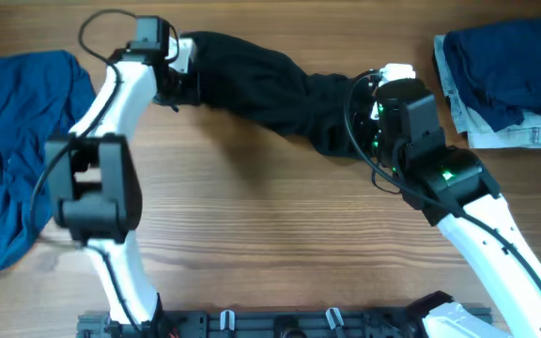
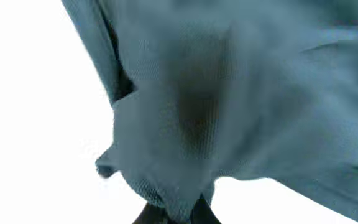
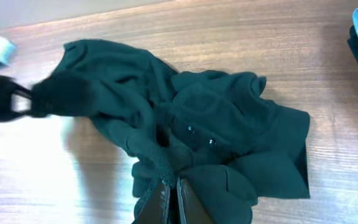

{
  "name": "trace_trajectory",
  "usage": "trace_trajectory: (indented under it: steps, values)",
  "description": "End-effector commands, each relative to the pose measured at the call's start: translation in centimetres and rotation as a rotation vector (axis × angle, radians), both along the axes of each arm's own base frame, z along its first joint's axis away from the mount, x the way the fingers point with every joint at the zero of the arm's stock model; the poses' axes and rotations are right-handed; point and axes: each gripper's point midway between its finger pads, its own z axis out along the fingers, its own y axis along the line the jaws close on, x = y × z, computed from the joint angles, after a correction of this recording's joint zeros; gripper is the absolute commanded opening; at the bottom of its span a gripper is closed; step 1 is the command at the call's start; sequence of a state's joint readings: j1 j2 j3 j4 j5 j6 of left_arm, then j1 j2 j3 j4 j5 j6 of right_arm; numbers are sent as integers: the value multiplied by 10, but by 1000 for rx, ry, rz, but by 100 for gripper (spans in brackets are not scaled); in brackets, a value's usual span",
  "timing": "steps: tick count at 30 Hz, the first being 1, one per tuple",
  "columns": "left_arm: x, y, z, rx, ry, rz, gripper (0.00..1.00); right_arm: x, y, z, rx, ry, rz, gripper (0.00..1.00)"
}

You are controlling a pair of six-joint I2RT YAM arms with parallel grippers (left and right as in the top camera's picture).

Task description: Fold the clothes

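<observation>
My left gripper lifts next, swings toward the bright-blue garment (image 1: 17, 150) and releases from above the bare tabletop beside it. The shirt is bunched between my grippers.
A black shirt (image 1: 261, 80) stretches across the table's far middle, bunched between my two grippers. My left gripper (image 1: 178, 80) is shut on its left end; in the left wrist view the cloth (image 2: 229, 99) fills the frame and the fingertips (image 2: 178, 214) pinch it. My right gripper (image 1: 369, 103) is shut on the shirt's right end; in the right wrist view the fingers (image 3: 169, 198) clamp a fold of the crumpled shirt (image 3: 191, 130). A bright-blue garment (image 1: 17, 150) lies loose at the left edge.
A pile of folded dark-blue and light denim clothes (image 1: 505, 80) sits at the far right corner. Bare wooden tabletop (image 1: 280, 216) lies in front of the shirt. A black rail (image 1: 280, 324) runs along the near edge.
</observation>
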State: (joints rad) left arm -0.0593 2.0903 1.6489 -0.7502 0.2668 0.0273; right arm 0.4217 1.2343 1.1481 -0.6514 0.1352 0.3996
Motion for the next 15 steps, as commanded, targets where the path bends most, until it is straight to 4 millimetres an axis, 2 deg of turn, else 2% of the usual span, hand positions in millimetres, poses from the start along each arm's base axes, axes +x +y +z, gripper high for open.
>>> trace_trajectory:
  steps: [1, 3, 4, 6, 8, 10, 13, 15]
  values:
    - [-18, 4, 141, -15, -262, 14, 4, 5, -5, 4, -15, -18, -22, 4]
    - [-49, 12, 193, 2, -332, 57, 4, 5, -5, 4, -15, -18, -22, 4]
    - [-65, 17, 207, 13, -335, 89, 4, 5, -5, 4, -13, -16, -23, 4]
    - [-90, 23, 214, 31, -302, 113, 4, 3, -6, 2, 3, -2, -42, 4]
    - [-106, 27, 207, 41, -233, 148, 4, -1, -7, -1, 9, 20, -56, 5]
    - [-118, 41, 192, 95, -147, 226, 4, -6, -10, -8, -8, 50, -61, 4]
    - [-113, 58, 176, 179, -104, 286, 4, -3, -24, -13, -41, 54, -108, 4]
    - [-102, 75, 165, 235, -92, 376, 4, 13, -36, -23, -55, 38, -142, 4]
